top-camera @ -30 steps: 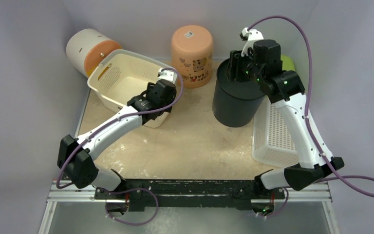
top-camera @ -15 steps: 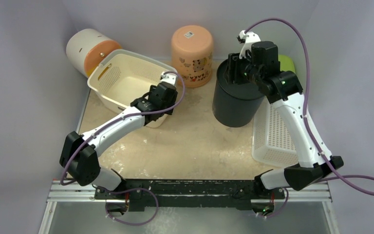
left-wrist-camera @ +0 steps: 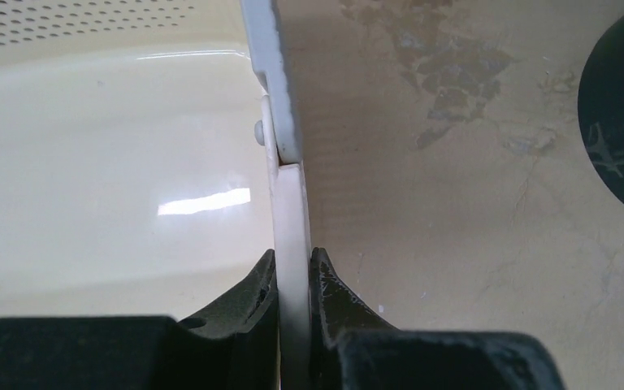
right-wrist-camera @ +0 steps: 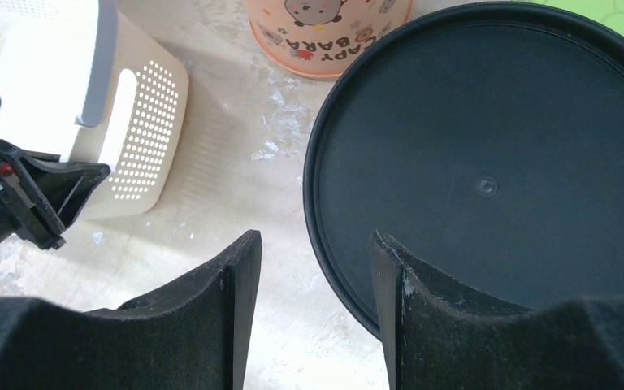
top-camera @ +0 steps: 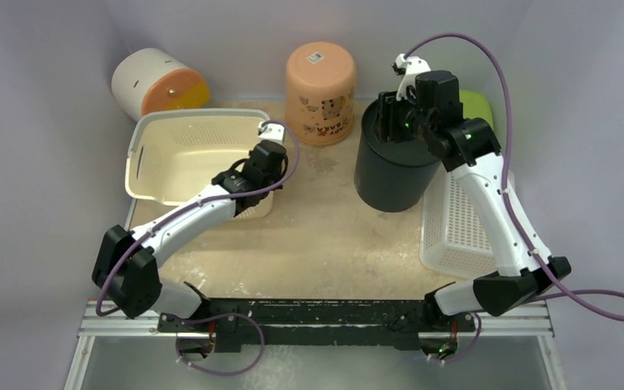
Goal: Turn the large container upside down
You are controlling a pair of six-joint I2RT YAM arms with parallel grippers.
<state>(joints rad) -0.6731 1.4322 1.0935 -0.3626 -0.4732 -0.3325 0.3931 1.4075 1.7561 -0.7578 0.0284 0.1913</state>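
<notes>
The basket still opens upward, so the robot's left gripper needs to swing up while turning, then go down and release the basket on end on the clear table by the peach tub.
The large container (top-camera: 180, 154) is a cream perforated basket at the back left, standing level with its open side up. My left gripper (top-camera: 262, 154) is at its right end wall. In the left wrist view the left gripper (left-wrist-camera: 292, 258) is shut on that thin cream wall (left-wrist-camera: 288, 203), one finger inside and one outside. My right gripper (top-camera: 392, 114) hovers over the left edge of a black bucket (top-camera: 394, 166). The right wrist view has the right gripper (right-wrist-camera: 315, 236) open and holding nothing, with the black bucket's flat base (right-wrist-camera: 487, 146) below it.
A peach tub (top-camera: 321, 81) stands bottom up at the back centre. A white and orange cylinder (top-camera: 158, 81) lies on its side at the back left. A white perforated basket (top-camera: 459, 215) lies overturned on the right, and a green object (top-camera: 479, 104) sits behind the bucket.
The cream basket has turned from slantwise to square with the table and shifted left. My left gripper has closed on its right wall. The right arm has barely moved.
</notes>
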